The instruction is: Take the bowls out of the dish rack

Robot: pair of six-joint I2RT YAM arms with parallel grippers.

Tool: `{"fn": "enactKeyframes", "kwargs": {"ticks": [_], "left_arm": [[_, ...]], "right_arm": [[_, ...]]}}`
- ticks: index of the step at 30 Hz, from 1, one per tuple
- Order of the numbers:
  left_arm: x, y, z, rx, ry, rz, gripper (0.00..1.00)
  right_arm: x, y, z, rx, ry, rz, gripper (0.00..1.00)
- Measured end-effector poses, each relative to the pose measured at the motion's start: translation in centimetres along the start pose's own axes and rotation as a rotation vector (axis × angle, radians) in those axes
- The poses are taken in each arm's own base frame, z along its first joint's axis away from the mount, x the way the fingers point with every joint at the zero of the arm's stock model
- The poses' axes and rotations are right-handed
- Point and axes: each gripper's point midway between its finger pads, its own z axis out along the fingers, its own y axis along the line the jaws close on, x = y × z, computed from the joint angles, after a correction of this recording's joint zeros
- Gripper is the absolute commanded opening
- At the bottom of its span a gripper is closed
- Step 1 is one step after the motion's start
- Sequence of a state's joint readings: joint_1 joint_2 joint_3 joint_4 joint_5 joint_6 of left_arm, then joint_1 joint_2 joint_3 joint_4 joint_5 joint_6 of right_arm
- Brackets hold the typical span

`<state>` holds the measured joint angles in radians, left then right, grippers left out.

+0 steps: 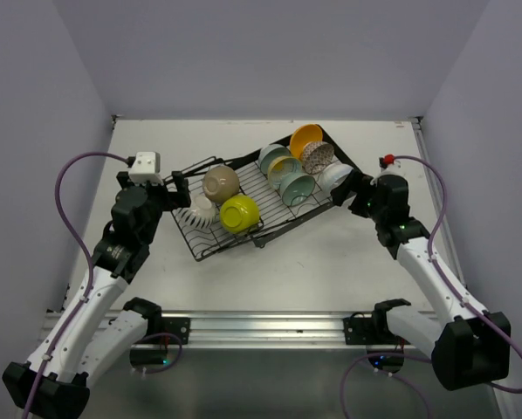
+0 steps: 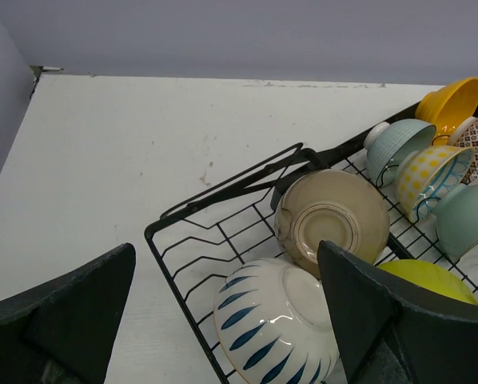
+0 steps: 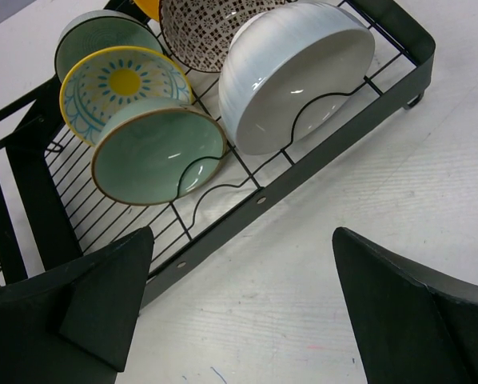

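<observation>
My right gripper next tilts and moves across the rack's rim onto the plain white bowl's near edge, since that lies to its left in the top view.
The black wire dish rack (image 1: 263,188) lies slantwise mid-table with several bowls in it. My left gripper (image 1: 177,194) is open at its left end, jaws either side of a ribbed white bowl with blue marks (image 2: 271,332). A beige bowl (image 2: 331,216) and a lime-yellow bowl (image 2: 431,280) sit beside it. My right gripper (image 1: 353,190) is open and empty at the rack's right end, over bare table (image 3: 243,312) just outside the rim (image 3: 303,172). Ahead of it stand a plain white bowl (image 3: 295,76) and a pale green bowl (image 3: 159,152).
Further bowls stand at the rack's far right: orange-yellow (image 1: 305,138), brown-speckled (image 1: 317,157), teal (image 1: 274,157) and yellow-patterned (image 1: 285,168). Walls close the table at the back and both sides. A metal rail (image 1: 261,327) runs along the near edge.
</observation>
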<state>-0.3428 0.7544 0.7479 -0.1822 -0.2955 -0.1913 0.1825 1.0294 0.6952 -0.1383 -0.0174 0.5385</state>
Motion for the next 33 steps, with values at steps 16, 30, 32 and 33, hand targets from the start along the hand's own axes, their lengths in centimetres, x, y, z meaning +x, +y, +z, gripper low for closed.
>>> {"fn": "enactKeyframes", "kwargs": {"ticks": [16,30,32,33], "left_arm": [[0.0,0.1,0.0,-0.007,0.001,0.001,1.0],[-0.1,0.0,-0.3,0.002,-0.004,-0.009,1.0],[-0.2,0.0,-0.4,0.005,-0.007,-0.01,1.0],[-0.3,0.0,-0.4,0.006,-0.011,-0.011,1.0]], "right_arm": [[-0.8,0.5,-1.3,-0.01,-0.03,0.047,0.99],[-2.6,1.8,-0.2,-0.041,-0.098,0.321,0.92],[-1.7,1.7,1.5,-0.039,-0.06,0.339,0.92],[-1.2,1.7,2.5,-0.043,-0.038,0.348,0.92]]}}
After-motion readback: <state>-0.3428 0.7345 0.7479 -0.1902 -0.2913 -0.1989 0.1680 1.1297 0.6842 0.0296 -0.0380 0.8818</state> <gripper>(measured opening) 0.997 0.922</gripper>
